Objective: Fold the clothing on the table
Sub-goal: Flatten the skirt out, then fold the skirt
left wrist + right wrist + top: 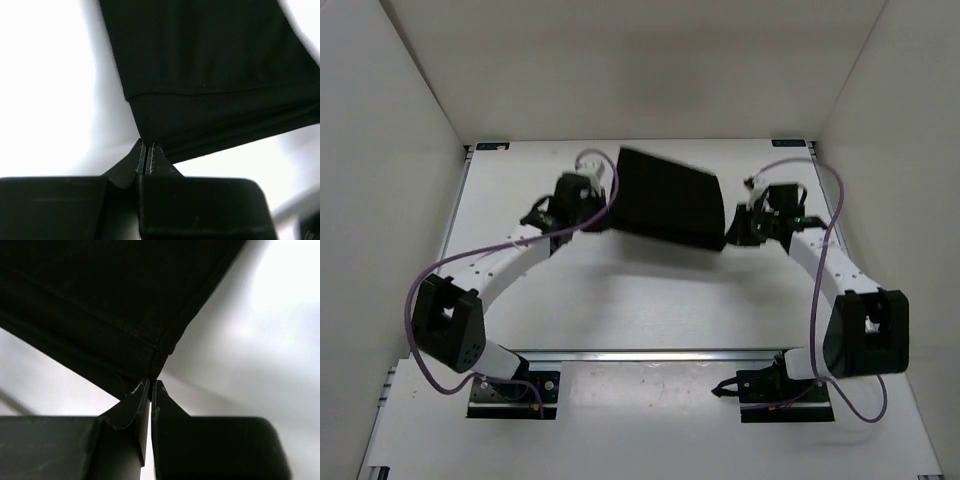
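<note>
The pinched corner of the clothing comes down over the clothing's far part next. My left gripper lowers and releases it, since the clothing's near edge is lifted and stretched straight.
The black clothing is stretched between my two grippers over the far half of the white table, its near edge lifted. My left gripper is shut on the garment's near left corner. In the left wrist view the closed left gripper pinches a hemmed corner of the clothing, which spreads away up and right. My right gripper is shut on the near right corner. The right wrist view shows the right gripper clamped on a stitched corner of the clothing.
White walls enclose the table on the left, right and far sides. A metal rail runs across near the arm bases. Purple cables loop beside both arms.
</note>
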